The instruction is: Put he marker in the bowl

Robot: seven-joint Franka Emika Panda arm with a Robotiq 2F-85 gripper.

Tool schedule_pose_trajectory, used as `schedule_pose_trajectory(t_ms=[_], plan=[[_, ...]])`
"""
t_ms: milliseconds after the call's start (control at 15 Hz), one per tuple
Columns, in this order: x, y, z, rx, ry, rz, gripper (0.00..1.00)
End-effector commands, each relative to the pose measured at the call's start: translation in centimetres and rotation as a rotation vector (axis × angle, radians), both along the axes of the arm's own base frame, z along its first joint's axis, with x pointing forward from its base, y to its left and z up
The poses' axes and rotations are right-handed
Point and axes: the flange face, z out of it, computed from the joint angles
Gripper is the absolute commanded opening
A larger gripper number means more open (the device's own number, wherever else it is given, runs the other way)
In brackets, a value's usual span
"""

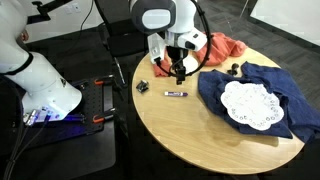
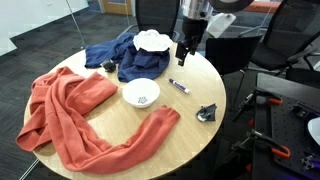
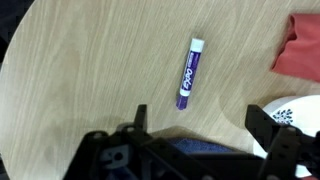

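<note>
My open gripper moves down onto the marker's purple body [image 2: 179,86] [image 3: 188,76] next. It lies flat below the gripper, and the bare wood around it leaves the fingers room.
The marker [image 3: 188,73] is a thin purple stick with a white end. It lies flat on the round wooden table, and both exterior views [image 1: 176,94] [image 2: 179,86] show it. The small white bowl [image 2: 141,93] stands upright on the table beside the marker, and its rim shows at the right edge of the wrist view [image 3: 293,110]. My gripper [image 3: 200,125] is open and empty. It hangs above the table close to the marker, touching nothing, in both exterior views [image 1: 180,72] [image 2: 184,55].
A white lacy doily [image 1: 252,103] lies on a dark blue cloth [image 1: 225,85]. An orange cloth [image 2: 70,110] sprawls across the table next to the bowl. A small black crumpled wrapper [image 2: 207,113] sits near the table edge. Black chairs stand behind the table.
</note>
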Motion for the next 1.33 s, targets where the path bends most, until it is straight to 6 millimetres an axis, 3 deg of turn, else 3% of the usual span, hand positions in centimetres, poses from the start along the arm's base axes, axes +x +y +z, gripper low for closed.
schedule_pose_trajectory(t_ms=[0, 667, 1267], plan=[[0.3, 0.5, -1.3, -0.019, -0.009, 0.008, 1.00], [0.3, 0.4, -7.9, -0.011, -0.020, -0.020, 1.00], [1.1, 0.0, -11.9, -0.003, 0.039, -0.032, 1.00]])
